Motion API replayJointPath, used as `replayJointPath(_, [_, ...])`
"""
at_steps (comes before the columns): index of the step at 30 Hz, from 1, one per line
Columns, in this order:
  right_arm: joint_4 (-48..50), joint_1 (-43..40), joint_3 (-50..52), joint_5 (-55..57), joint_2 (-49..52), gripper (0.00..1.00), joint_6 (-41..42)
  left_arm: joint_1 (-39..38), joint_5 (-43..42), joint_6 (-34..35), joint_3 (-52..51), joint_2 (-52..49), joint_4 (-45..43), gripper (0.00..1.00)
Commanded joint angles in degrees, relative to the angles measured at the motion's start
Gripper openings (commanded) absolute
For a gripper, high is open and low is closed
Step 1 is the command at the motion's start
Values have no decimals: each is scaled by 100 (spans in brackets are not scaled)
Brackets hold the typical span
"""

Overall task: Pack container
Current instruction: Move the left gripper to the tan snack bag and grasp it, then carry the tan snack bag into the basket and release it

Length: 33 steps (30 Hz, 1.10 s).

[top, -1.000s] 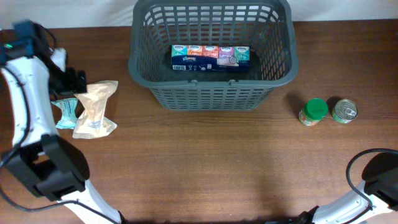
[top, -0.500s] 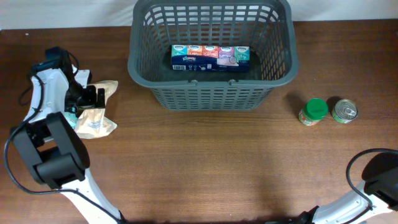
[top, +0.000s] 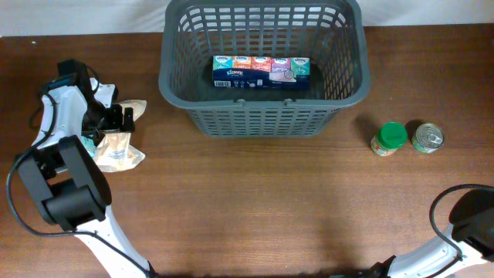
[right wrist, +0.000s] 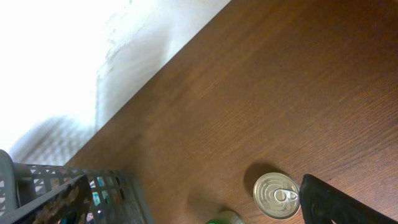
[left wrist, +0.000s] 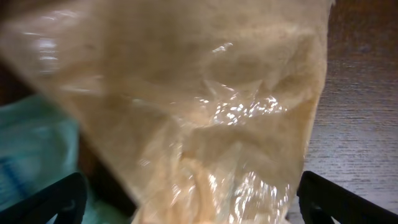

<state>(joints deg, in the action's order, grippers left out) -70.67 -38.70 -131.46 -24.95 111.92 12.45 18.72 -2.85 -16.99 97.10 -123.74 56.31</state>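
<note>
The tan bag lies below, between my left gripper's spread fingers, so they will next move down over its creased middle and close.
The container, a dark grey lattice basket [top: 262, 120], stands at the back centre and holds a multicolour tissue pack [top: 261, 71]. Its corner shows in the right wrist view [right wrist: 118, 193]. My left gripper [top: 114, 120] is open, its fingers [left wrist: 193, 208] spread wide on either side of a tan crinkly plastic bag [left wrist: 205, 93] that lies on the table at the left [top: 120, 150]. A teal packet [top: 83, 144] lies partly under the bag [left wrist: 31, 143]. My right gripper [right wrist: 186, 205] is open and empty, above the table near the tin can.
A green-lidded jar [top: 390, 137] and a small tin can [top: 427, 137] stand right of the basket; the can also shows in the right wrist view [right wrist: 277, 195]. The right arm's base [top: 471, 224] is at the front right corner. A white wall lies behind the table.
My left arm has come down onto the tan bag, moving only slightly sideways. The right arm, basket, jar and can have not moved.
</note>
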Motion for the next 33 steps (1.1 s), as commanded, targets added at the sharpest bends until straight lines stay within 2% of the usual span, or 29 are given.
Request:
replayJointPath(1, [-4, 4, -66, -4, -24, 99, 4, -92, -426, -109, -66, -424, 48, 98])
replayJointPath(8, [-4, 4, -66, -4, -24, 99, 4, -273, -317, -109, -66, -743, -31, 98])
replayJointPath(11, [-4, 4, -66, -4, -24, 99, 4, -282, -315, -109, -66, -778, -37, 89])
replayJointPath(12, [-4, 4, -66, -4, -24, 99, 4, -282, -315, -109, -63, -778, -37, 77])
replayJointPath(13, [-4, 4, -66, -4, -24, 99, 7, -282, -313, -109, -63, -776, -37, 59])
replayJointPath(14, [-4, 4, -66, -4, -24, 99, 4, -282, -315, -107, -61, -772, -35, 39])
replayJointPath(15, [-4, 4, -66, -4, -24, 99, 4, -282, -313, -103, -59, -772, -28, 13])
replayJointPath(16, [-4, 4, -66, -4, -24, 99, 4, -278, -192, -4, -39, -772, 4, 2])
replayJointPath(20, [-4, 4, -66, -4, -24, 99, 4, -275, 409, 280, 343, -745, 374, 2])
replayJointPath(24, [-4, 4, -66, -4, -24, 99, 4, -275, 433, 278, 1486, -636, 1189, 2])
replayJointPath(27, [-4, 4, -66, -4, -24, 99, 4, -282, 413, 280, 2634, -531, 1851, 2])
replayJointPath(29, [-4, 4, -66, -4, -24, 99, 4, -302, 367, 280, 3873, -426, 2365, 2])
replayJointPath(33, [-4, 4, -66, -4, -24, 99, 4, -437, -39, 140, 5519, -223, 2594, 2])
